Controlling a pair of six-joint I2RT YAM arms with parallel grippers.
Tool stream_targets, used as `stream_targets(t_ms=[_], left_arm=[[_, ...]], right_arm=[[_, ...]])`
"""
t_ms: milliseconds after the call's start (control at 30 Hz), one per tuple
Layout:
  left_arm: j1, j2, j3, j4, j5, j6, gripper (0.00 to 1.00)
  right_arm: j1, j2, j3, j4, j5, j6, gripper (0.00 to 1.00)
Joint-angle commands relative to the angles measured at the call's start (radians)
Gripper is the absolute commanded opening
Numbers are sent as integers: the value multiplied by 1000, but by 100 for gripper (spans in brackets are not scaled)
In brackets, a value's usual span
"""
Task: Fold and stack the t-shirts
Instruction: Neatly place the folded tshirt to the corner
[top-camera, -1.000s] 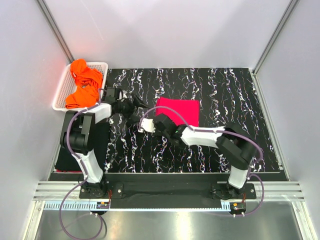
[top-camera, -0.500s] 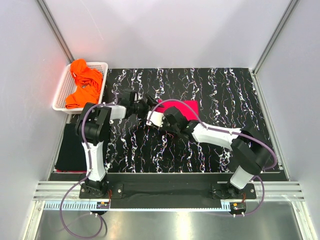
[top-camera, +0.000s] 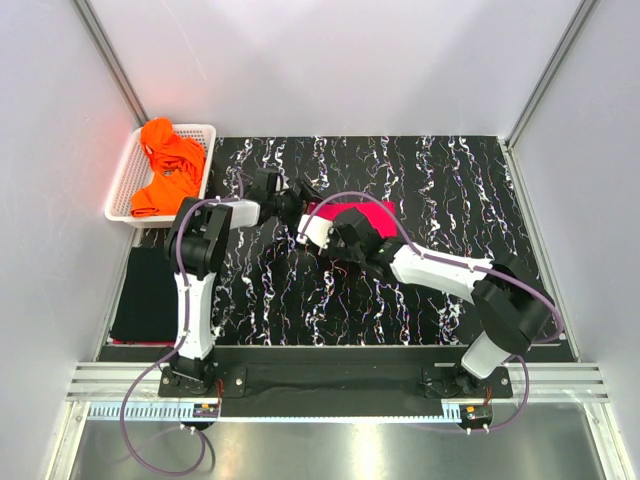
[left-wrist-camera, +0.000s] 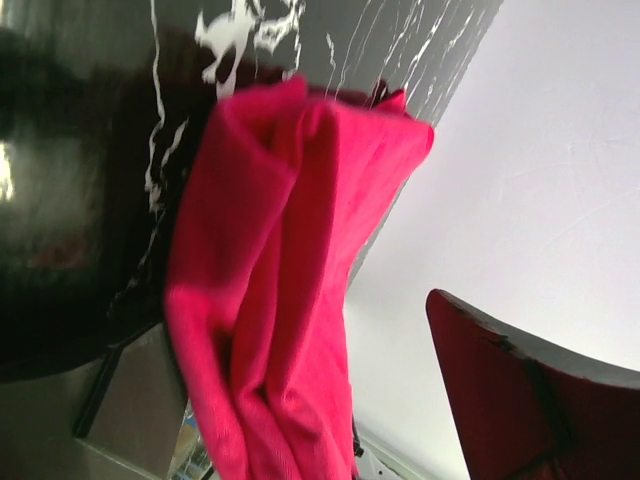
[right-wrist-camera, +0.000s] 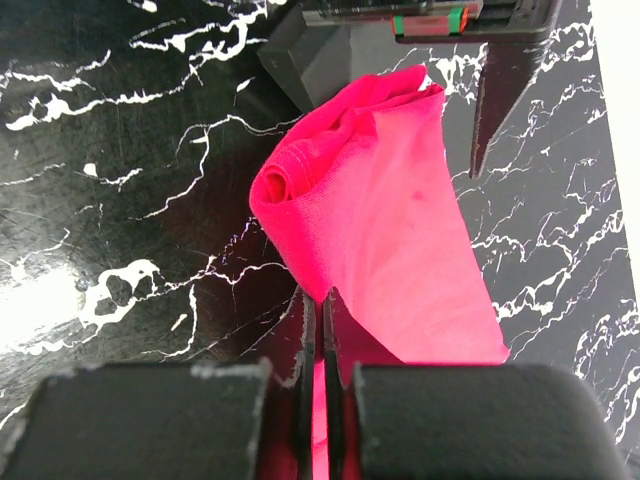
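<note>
My left gripper needs to stay nearly still and close onto the bunched pink fold, because it already hangs beside the open finger.
The hot pink t-shirt lies on the mat, its left part lifted and bunched. My right gripper is shut on a fold of it, the cloth pinched between the nearly closed fingertips in the right wrist view. My left gripper is at the shirt's left edge and open; one finger stands apart from the hanging pink cloth, which covers the other side. Orange t-shirts fill the basket. A black folded t-shirt lies flat at the left.
The white lattice basket stands at the back left, on the black white-veined mat. The left arm crosses the mat's left half, the right arm its right half. Grey walls and metal posts close in the back and sides.
My left gripper has moved right from the basket side to the pink shirt's left edge. My right gripper has risen a little with the cloth.
</note>
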Motion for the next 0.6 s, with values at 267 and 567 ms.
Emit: stream_targets(t_ms=[267,567], left_arm=[[-1,95,151,-56,17,44,30],[-3,-99,103,-225,-155,283,0]], right_arm=[[-5,-76,4,2,-54,80,2],[-5,-266,-52,-182,25,391,88]])
